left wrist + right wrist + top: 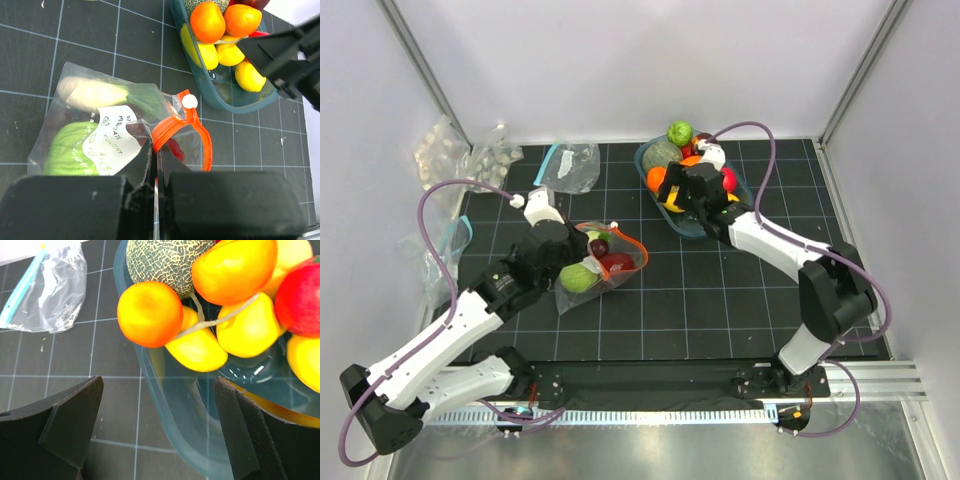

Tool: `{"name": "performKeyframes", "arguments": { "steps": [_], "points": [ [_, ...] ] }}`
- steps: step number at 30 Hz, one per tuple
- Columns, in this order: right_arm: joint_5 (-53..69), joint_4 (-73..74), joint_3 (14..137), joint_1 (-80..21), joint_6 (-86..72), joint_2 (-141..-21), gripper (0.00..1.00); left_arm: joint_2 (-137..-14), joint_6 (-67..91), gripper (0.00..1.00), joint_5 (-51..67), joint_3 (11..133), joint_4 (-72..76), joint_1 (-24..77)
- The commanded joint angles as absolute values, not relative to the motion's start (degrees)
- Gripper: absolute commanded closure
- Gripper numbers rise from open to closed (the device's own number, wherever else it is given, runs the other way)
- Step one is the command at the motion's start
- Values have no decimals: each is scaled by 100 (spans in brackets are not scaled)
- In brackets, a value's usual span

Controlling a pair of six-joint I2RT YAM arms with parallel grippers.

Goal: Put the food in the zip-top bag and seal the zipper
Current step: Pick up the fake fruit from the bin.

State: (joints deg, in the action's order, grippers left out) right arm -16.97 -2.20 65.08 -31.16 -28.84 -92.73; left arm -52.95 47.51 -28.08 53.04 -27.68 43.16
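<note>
The orange by the bowl's rim (656,178) (150,314) sits uncovered below my right gripper, so my right gripper needs to go down toward the left in the top view around that orange next.
The zip-top bag (603,258) lies on the black mat with its orange-red zipper (184,125) bowed open. It holds a green cabbage (67,150), a white oblong vegetable (92,92), a dark round piece and a red piece (175,148). My left gripper (156,156) is shut on the bag's mouth edge, by the zipper. My right gripper (159,390) is open and empty, hanging over the near rim of the teal bowl (165,405). The bowl holds oranges (150,314), lemons (197,347), a red apple (300,290) and a netted melon (160,262). In the top view the right gripper (685,195) is over the bowl.
A clear bag with a teal strip (570,165) lies at the back left, also in the right wrist view (50,290). More clear packets (445,150) lie off the mat's back-left corner. Another teal-strip bag (450,240) lies at the left edge. The left arm's purple cable loops there.
</note>
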Motion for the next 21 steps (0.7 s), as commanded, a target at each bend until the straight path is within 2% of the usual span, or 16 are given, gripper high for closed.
{"name": "performKeyframes", "arguments": {
  "steps": [1, 21],
  "points": [
    [-1855, -536, 6864, -3146, -2918, -9544, 0, -5080, 4720, 100, -3050, 5326, -2443, 4315],
    [-2153, -1274, 7787, -3138, -2461, -10995, 0, -4957, 4729, 100, -3050, 5282, -2443, 4315]
  ]
}}
